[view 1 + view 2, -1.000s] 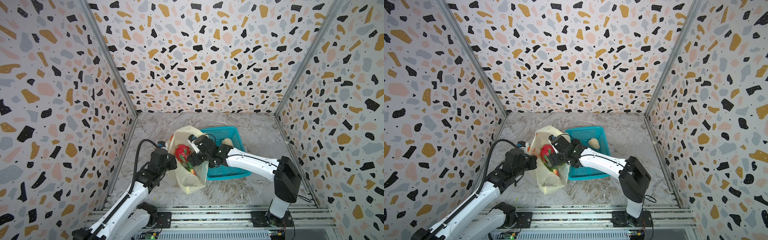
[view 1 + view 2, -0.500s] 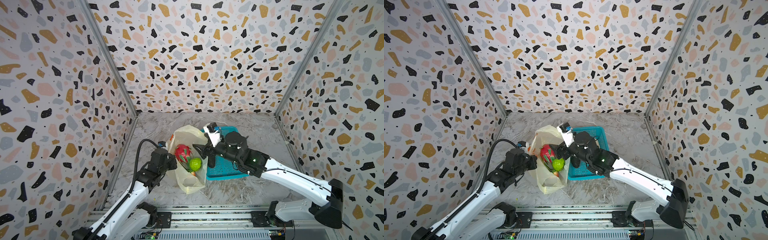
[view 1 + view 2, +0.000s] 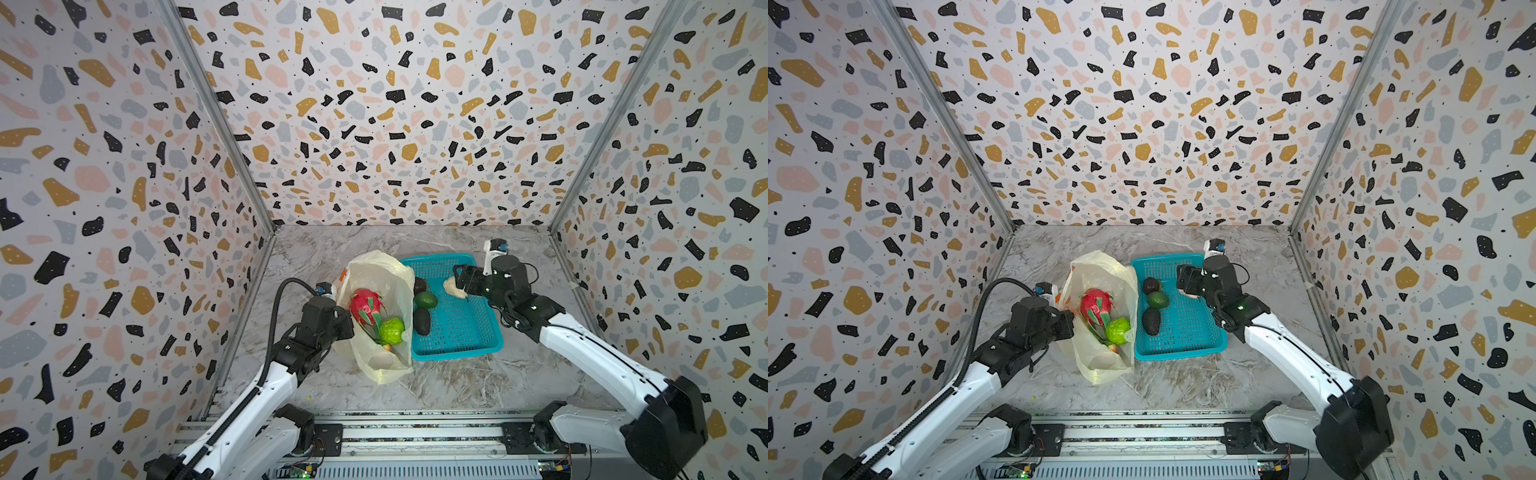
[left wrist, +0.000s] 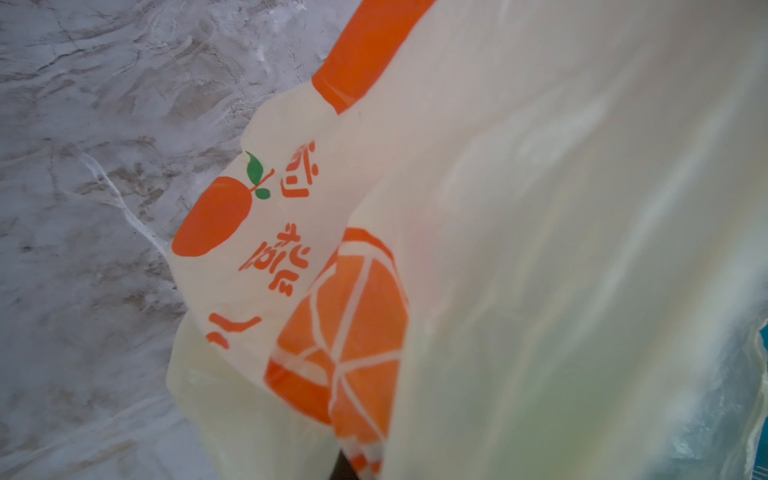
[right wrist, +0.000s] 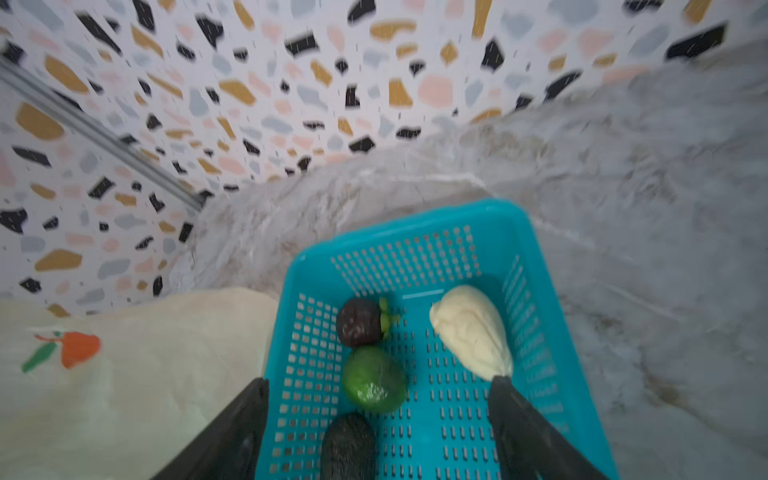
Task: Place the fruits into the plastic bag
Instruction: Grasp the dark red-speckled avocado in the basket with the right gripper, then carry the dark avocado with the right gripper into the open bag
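Observation:
I should next bring my right gripper down and back onto the dark rough fruit (image 3: 422, 321) (image 5: 348, 448), which lies below it, nearer the bag, its near end clear of other fruits.
The plastic bag (image 3: 382, 274) (image 3: 1100, 270) stands open on the marble floor, left of the basket. Inside it lie the red dragon fruit (image 3: 365, 305) and a bumpy green fruit (image 3: 391, 330). My left gripper (image 3: 347, 322) is shut on the bag's left edge; in the left wrist view the printed bag (image 4: 540, 249) fills the frame and hides the jaws. My right gripper (image 3: 459, 282) (image 5: 378, 382) hangs open and empty over the basket. Under it lie a dark round fruit (image 5: 359, 322), a smooth green one (image 5: 374, 384), a dark rough one (image 5: 349, 446) and a pale cream one (image 5: 471, 328).
The teal mesh basket (image 3: 465, 332) sits against the bag's right side. Terrazzo walls close in on three sides, and the right arm is near the right wall. A metal rail (image 3: 395, 432) with both arm bases runs along the front.
My right gripper has pulled out of the bag and swung right, over the basket's far side. The bumpy green fruit now lies in the bag beside the dragon fruit. The left arm has held still.

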Controlling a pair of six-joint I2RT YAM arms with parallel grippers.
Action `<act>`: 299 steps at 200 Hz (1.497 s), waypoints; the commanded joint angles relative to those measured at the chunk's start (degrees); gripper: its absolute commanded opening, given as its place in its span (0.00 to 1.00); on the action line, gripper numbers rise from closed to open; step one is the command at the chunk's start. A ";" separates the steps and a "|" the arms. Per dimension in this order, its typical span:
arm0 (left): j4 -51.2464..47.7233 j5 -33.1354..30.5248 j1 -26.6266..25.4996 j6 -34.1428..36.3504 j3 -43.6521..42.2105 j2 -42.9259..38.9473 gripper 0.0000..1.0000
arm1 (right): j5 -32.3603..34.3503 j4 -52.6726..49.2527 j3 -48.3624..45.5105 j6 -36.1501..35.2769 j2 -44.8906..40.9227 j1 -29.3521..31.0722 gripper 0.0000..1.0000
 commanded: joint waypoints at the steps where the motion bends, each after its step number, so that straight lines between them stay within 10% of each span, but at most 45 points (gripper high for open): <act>1: 1.32 0.47 0.21 -0.40 -0.67 0.04 0.00 | -12.58 -4.49 1.69 1.12 5.97 1.61 0.83; 217: 0.52 0.13 0.25 -0.24 -0.39 0.08 0.00 | -15.07 -8.77 10.43 -4.20 28.93 8.53 0.60; 259: 0.52 0.13 0.29 -0.06 -0.37 0.16 0.00 | -10.29 -8.31 8.51 -2.83 24.13 8.53 0.35; 299: 0.87 0.48 0.29 0.01 -0.42 0.40 0.00 | 5.38 -7.80 9.31 -3.62 12.87 11.87 0.32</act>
